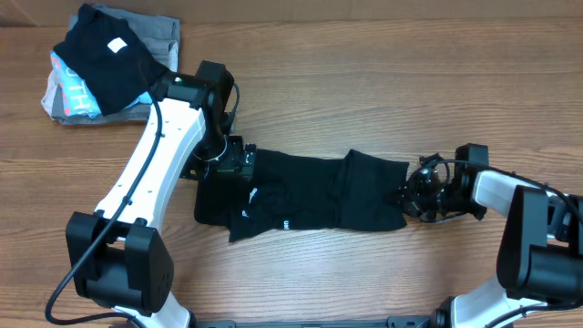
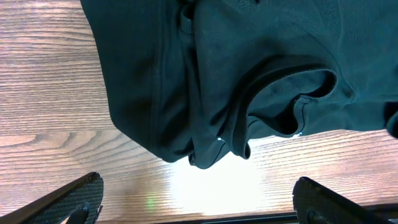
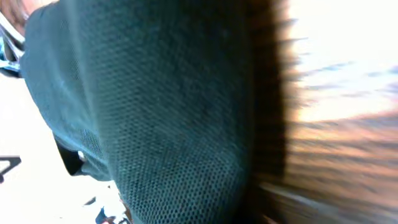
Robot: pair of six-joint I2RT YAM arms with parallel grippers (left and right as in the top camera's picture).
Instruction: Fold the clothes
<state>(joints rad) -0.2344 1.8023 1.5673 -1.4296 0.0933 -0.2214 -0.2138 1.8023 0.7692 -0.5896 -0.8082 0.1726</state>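
The shirt still lies long, so the right gripper should next go up, bring the end of the shirt it holds to the left in the overhead view and let it go on the shirt's middle [image 1: 314,189].
The black shirt [image 1: 310,193] lies bunched in a long strip across the middle of the table, with small white marks near its front left. My left gripper [image 1: 239,160] hovers at the shirt's far left edge. In the left wrist view its jaws [image 2: 198,202] are wide open and empty over bare wood, with the shirt's folds [image 2: 249,68] just ahead. My right gripper [image 1: 406,195] is at the shirt's right end. The right wrist view is filled by close mesh fabric [image 3: 174,118] that hides the fingers, so the gripper seems shut on it.
A pile of folded garments [image 1: 100,64] sits at the back left: a black piece with a white square label on grey and light-blue ones. The left arm [image 1: 155,164] reaches over the table's left side. The right arm [image 1: 519,210] lies low at the right.
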